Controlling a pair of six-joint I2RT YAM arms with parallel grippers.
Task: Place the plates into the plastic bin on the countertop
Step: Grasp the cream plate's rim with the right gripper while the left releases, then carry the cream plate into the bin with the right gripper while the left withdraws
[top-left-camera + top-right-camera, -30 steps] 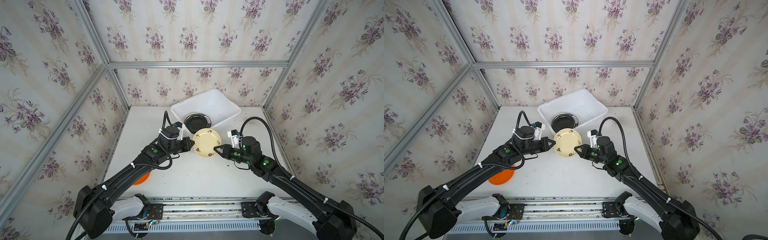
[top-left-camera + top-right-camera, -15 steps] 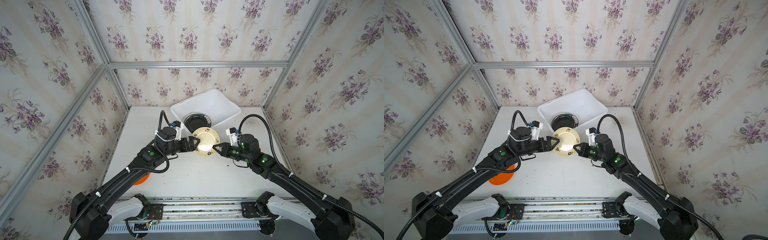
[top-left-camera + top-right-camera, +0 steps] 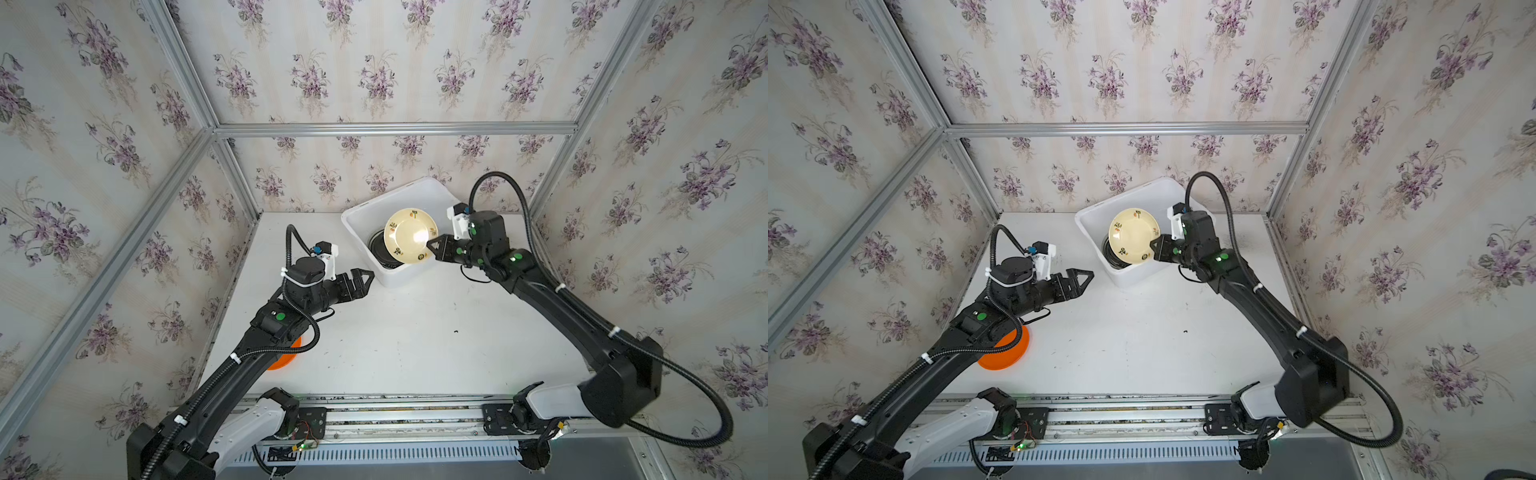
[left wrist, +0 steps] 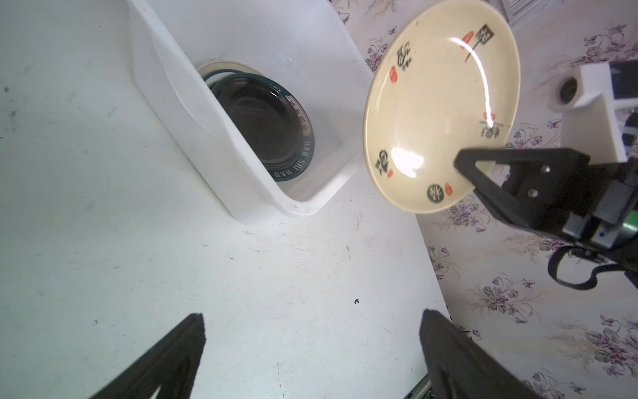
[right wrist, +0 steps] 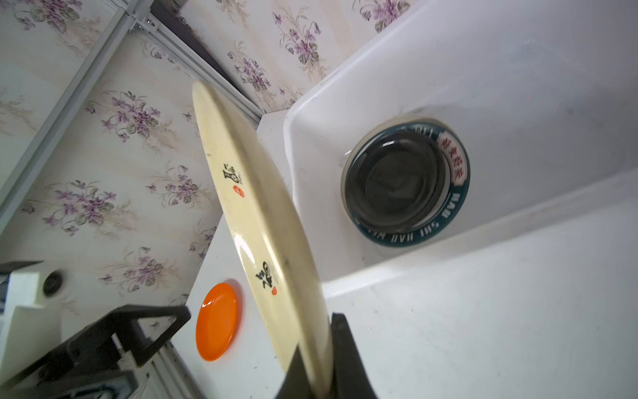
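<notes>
My right gripper will next move down and outward into the bin and let go of the cream plate on the glossy black plate (image 3: 380, 253) (image 5: 397, 179), which lies uncovered below and outward of the gripper.
A cream plate (image 3: 409, 236) (image 3: 1133, 236) (image 4: 438, 103) (image 5: 262, 214) with black and red marks hangs tilted over the plastic bin (image 3: 390, 278) (image 3: 1125, 276) (image 4: 193, 114) (image 5: 483, 86). My right gripper (image 3: 432, 245) (image 3: 1154, 245) (image 5: 316, 373) is shut on its rim. Inside the bin a glossy black plate (image 3: 380, 253) (image 4: 262, 121) (image 5: 397, 179) lies on a teal-rimmed one. My left gripper (image 3: 365, 278) (image 3: 1086, 278) (image 4: 310, 317) stands open and empty over the countertop (image 3: 415, 332), left of the bin. An orange plate (image 3: 286, 361) (image 3: 1005, 353) (image 5: 216, 321) lies partly under the left arm.
Wallpapered walls with aluminium framing (image 3: 390, 129) close in the back and both sides. The bin stands askew at the back middle. A metal rail (image 3: 395, 411) with both arm bases runs along the front edge.
My left gripper has opened, let go of the cream plate and drawn back to the left. My right gripper has carried the plate back and up over the bin.
</notes>
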